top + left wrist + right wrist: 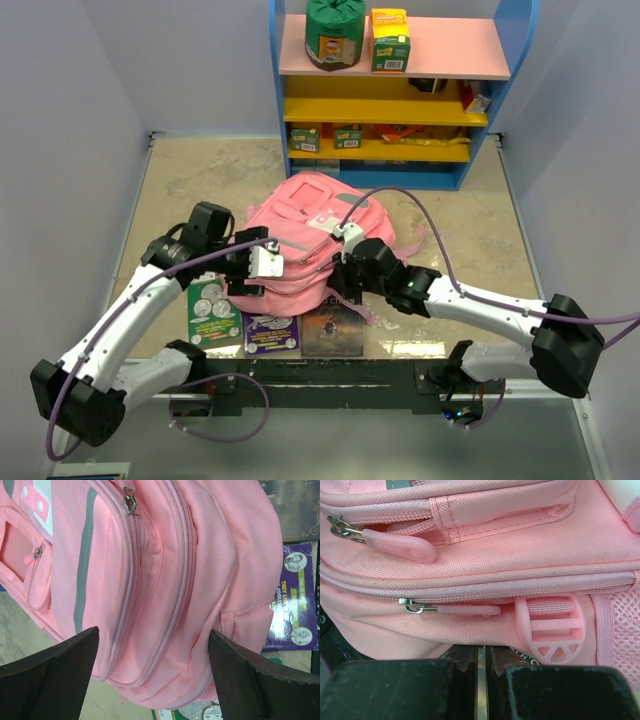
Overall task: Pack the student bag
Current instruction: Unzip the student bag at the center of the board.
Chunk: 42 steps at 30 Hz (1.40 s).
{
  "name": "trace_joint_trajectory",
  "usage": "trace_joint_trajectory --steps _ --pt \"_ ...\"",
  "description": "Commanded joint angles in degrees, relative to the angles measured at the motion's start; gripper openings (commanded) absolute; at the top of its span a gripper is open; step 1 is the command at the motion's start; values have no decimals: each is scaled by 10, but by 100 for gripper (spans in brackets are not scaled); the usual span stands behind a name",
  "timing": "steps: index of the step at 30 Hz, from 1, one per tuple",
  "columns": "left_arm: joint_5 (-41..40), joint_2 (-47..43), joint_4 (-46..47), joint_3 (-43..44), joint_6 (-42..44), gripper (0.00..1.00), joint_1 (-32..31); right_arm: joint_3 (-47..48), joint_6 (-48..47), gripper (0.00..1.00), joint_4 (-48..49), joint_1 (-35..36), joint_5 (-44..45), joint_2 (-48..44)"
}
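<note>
My left gripper shifts outward next, then down astride the zippered rim beside the bag's grey stripe to close, since that rim lies outward.
The student bag (300,225), a soft pink backpack with a pale grey stripe, lies in the middle of the table. My left gripper (256,268) is at its left side and stands open. In the left wrist view the black fingers (55,672) are spread wide on either side of the bag's (165,580) rounded end, with nothing pinched. My right gripper (343,262) presses against the bag's right side. In the right wrist view its jaws (480,685) are shut, right under a zipper pull (467,610) and a pink strap buckle (552,630) on the bag (485,555).
Three books lie at the bag's near edge: a green one (212,310), a purple one (270,334) and a dark one (332,333). A blue shelf unit (395,90) holding a green roll (333,32) and a yellow box (390,40) stands at the back. Walls enclose both sides.
</note>
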Motion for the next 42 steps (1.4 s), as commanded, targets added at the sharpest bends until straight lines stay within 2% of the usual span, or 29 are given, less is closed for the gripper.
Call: trace_joint_trajectory --steps 1,9,13,15,20,28,31,34,40,42 --pt "49 41 -43 89 103 92 38 -4 3 0 45 -11 40 -36" --pt "101 88 -123 147 211 93 58 -41 4 0 26 -11 40 -77" --pt "140 135 -226 211 254 92 59 -48 3 0 19 -11 47 -87" --pt "123 135 -212 189 247 92 59 -50 3 0 19 -11 47 -93" --pt "69 84 -91 67 237 89 56 -49 3 0 14 -10 45 -100" --pt "18 77 109 5 159 80 54 -58 8 0 14 -11 39 -111" --pt "34 88 94 27 169 81 55 -61 11 0 11 -11 36 -118" --pt "65 108 25 60 200 82 55 -65 12 0 10 -11 37 -122" --pt "67 107 16 14 228 81 53 -67 14 0 13 -11 36 -123" --pt "54 102 41 -7 226 79 53 -66 15 0 12 -11 35 -123"
